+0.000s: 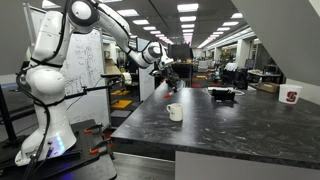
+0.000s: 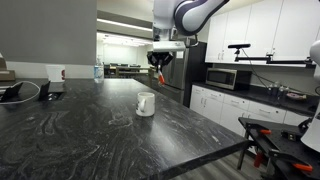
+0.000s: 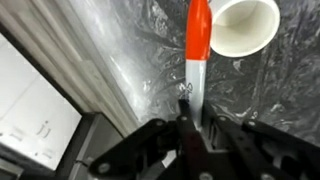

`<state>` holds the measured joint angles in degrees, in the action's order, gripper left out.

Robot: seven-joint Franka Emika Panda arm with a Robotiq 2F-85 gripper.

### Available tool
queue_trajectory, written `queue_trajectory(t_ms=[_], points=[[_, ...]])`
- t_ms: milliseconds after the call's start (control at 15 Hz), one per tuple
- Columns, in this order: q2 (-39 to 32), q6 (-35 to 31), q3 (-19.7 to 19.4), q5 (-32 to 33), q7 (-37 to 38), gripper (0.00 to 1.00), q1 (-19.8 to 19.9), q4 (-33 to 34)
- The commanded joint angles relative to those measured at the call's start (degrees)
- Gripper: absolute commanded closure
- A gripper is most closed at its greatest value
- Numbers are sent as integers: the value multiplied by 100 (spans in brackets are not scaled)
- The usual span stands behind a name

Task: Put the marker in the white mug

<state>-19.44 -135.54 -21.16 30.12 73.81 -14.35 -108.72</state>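
The marker's red end hangs beside the mug's opening (image 2: 146,96) (image 3: 242,16), so my gripper needs to go toward the right in the wrist view and down over it next, to release.
The white mug (image 1: 175,112) stands on the dark marble counter (image 1: 230,125); it also shows in an exterior view (image 2: 146,103) and in the wrist view (image 3: 245,25), open mouth up. My gripper (image 2: 160,68) hangs well above the counter, above and a little to one side of the mug. It is shut on the marker (image 3: 198,50), a thin stick with a red cap and pale body, which points down from the fingers (image 3: 193,105). In the wrist view the marker's red end lies beside the mug's rim. The marker shows as a small red stick below the gripper (image 2: 160,76).
A white cup with a red mark (image 1: 291,97) stands at the counter's far end; it also shows in an exterior view (image 2: 56,73). A black device (image 1: 222,94) lies beside it. The counter's edge drops off close to the mug. Cabinets with a microwave (image 2: 226,77) stand behind.
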Motion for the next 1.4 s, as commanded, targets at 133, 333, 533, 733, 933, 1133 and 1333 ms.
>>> queue_trajectory(t_ms=[133,333,533,733,933,1133,1333], points=[[-551,226,143,1054,693,96,335,839],[-857,167,176,1449,1149,96,359,1123],[-1161,126,281,1777,1632,96,354,1359],[-1445,126,445,1821,1771,96,389,1564],[-1727,151,505,1835,1791,96,342,1758],[-1905,150,459,1927,1891,96,247,1821],[-1972,89,500,1989,1968,96,249,1760]])
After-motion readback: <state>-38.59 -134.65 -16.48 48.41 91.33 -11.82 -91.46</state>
